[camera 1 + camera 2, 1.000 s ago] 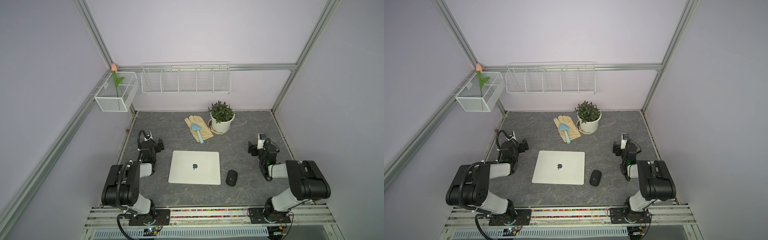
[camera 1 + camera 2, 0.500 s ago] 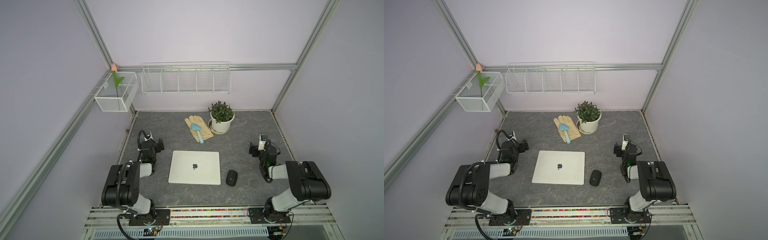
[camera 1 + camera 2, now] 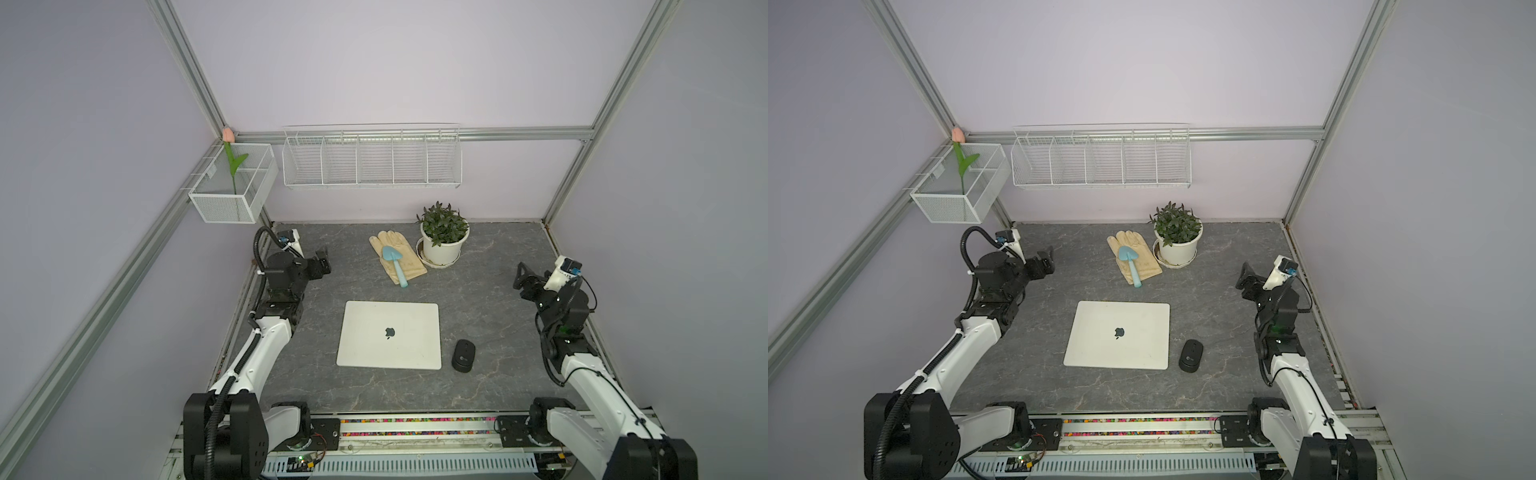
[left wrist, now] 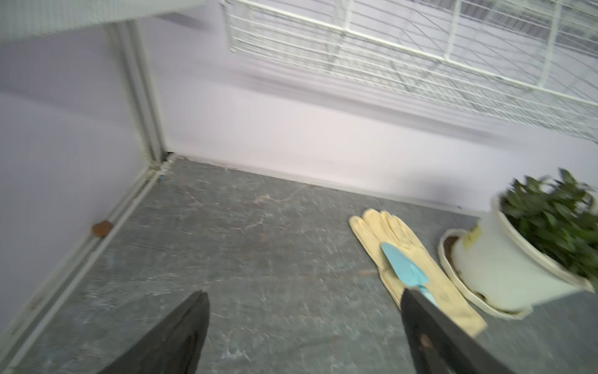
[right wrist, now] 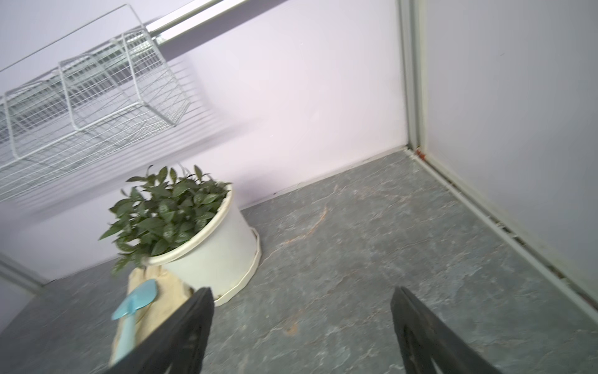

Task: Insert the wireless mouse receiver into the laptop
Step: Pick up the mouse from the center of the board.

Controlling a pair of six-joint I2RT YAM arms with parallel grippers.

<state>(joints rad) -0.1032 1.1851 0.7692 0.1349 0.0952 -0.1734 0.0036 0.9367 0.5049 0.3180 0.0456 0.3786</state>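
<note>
The black wireless mouse (image 3: 463, 355) lies on my right gripper's side of the laptop (image 3: 389, 334). My right gripper needs to move down and back onto the mouse next, with its fingers tilting downward.
The closed silver laptop (image 3: 389, 334) (image 3: 1118, 334) lies flat mid-table, apple logo up. The black wireless mouse (image 3: 463, 355) (image 3: 1191, 355) sits on the table just off the laptop's right edge, near its front corner. The receiver is out of view. My left gripper (image 3: 322, 266) (image 3: 1045, 259) hovers at the left side of the table, well away from the laptop; its jaws are open and hold nothing (image 4: 304, 298). Over the right side, my right gripper (image 3: 524, 278) (image 3: 1246, 276) is also open and holds nothing (image 5: 301, 298). Both point toward the back wall.
A beige glove (image 3: 397, 259) with a blue trowel (image 3: 395, 259) on it lies behind the laptop, beside a white potted plant (image 3: 442, 243). A wire shelf (image 3: 372, 160) hangs on the back wall. A mesh basket (image 3: 232, 187) with a tulip hangs at the left corner.
Both arms have risen, carrying the grippers well up above the table, with only a small shift sideways or forward. Laptop and mouse have not moved.
</note>
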